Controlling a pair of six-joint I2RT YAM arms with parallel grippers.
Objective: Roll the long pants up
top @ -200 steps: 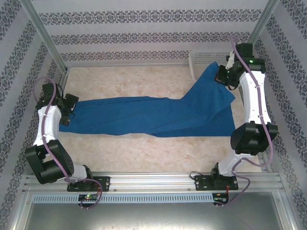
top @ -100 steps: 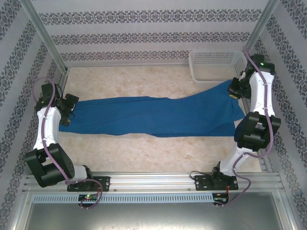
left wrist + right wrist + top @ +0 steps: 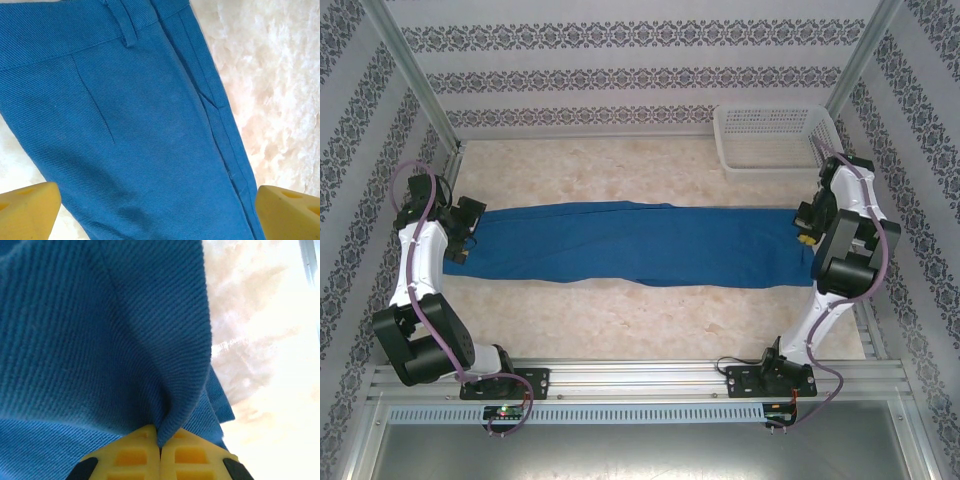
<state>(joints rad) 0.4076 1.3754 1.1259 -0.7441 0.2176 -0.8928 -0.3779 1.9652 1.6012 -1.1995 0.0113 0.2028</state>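
Note:
A lower layer sticks out past the pinched fold, so my right gripper should next move outward toward the leg end's far corner [image 3: 221,402], which lies outward of it, and let go.
The royal-blue long pants [image 3: 640,245] lie stretched out in a long band across the table, waistband at the left. My left gripper [image 3: 468,228] hovers over the waist end, open; in the left wrist view its yellow fingertips [image 3: 27,210] stand wide apart over the waistband cloth [image 3: 150,125], which shows a belt loop and a pocket seam. At the right end, my right gripper [image 3: 805,230] is shut on the leg end. The right wrist view shows a fold of the blue cloth [image 3: 100,330] pinched between the closed yellow pads [image 3: 135,457].
A white mesh basket [image 3: 770,135] stands at the back right, just beyond the right arm. Marbled tabletop [image 3: 620,320] lies bare in front of and behind the pants. Patterned walls and metal posts close in both sides.
The right gripper has drawn the leg end from beside the basket toward the near right, pulling the pants out flat and straight. The left arm has barely moved.

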